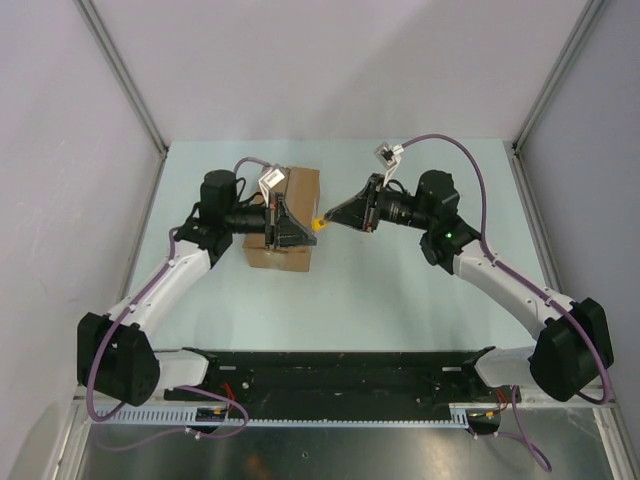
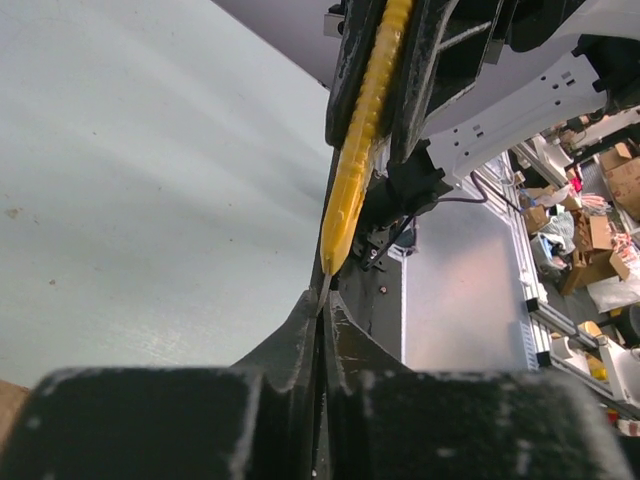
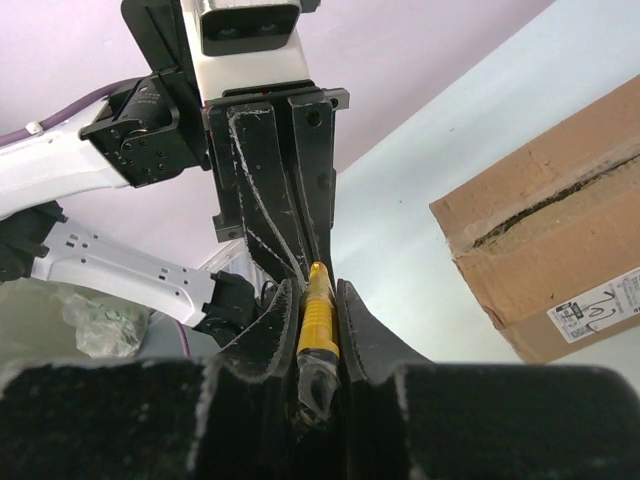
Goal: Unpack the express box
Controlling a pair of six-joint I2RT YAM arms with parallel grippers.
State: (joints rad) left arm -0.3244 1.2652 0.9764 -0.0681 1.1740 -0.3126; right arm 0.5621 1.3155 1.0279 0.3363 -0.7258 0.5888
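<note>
Next, my right gripper needs to lower away from the box to release the knife, as bare tabletop lies below it and to its right in the top view.
The express box (image 1: 283, 215), a brown carton with its centre seam, lies left of centre; the right wrist view shows its corner (image 3: 545, 235) and white label. My right gripper (image 1: 327, 221) is shut on a yellow-black utility knife (image 3: 318, 318) and holds it in the air beside the box's right edge. The knife (image 2: 358, 150) points at my left gripper (image 2: 325, 293), whose fingers are closed together on the thin blade tip. My left gripper (image 1: 310, 233) reaches over the box's right part and meets the knife there.
The pale green table (image 1: 400, 290) spreads around the box. A black rail (image 1: 330, 375) runs along the near edge between the arm bases. Grey walls enclose the back and sides.
</note>
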